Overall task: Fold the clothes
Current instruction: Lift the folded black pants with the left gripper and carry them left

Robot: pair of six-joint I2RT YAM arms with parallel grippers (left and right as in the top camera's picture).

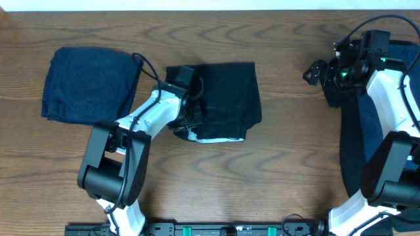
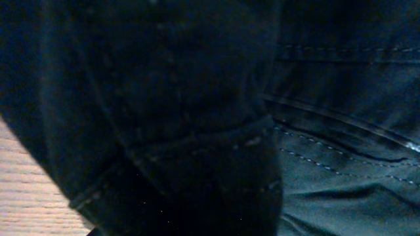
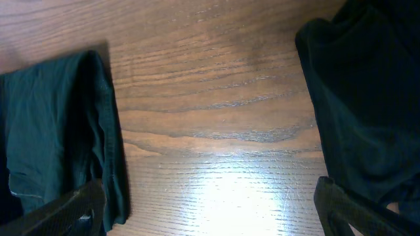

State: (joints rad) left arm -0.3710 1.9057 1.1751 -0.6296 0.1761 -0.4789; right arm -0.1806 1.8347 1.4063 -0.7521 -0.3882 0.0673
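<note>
The black garment [image 1: 230, 98] goes up with my left gripper and onto the navy garment [image 1: 85, 85] next. The navy one lies to the gripper's left in the overhead view.
A black garment [image 1: 230, 98] lies folded at the table's middle, with a pale grey hem [image 1: 220, 138] along its near edge. My left gripper [image 1: 186, 123] is at its left edge, where the fabric bunches up. In the left wrist view dark stitched fabric [image 2: 197, 131] fills the frame and hides the fingers. A navy garment [image 1: 85, 85] lies folded at the far left. My right gripper [image 1: 315, 72] [image 3: 210, 203] is wide open and empty over bare wood, between the black garment [image 3: 59, 137] and a pile of dark clothes [image 1: 357, 131] [image 3: 367, 98] at the right.
The wooden table [image 1: 295, 164] runs to its far edge at the top of the overhead view. The right arm's white links [image 1: 394, 98] lie over the dark pile. The left arm's base [image 1: 155, 228] stands near the front left.
</note>
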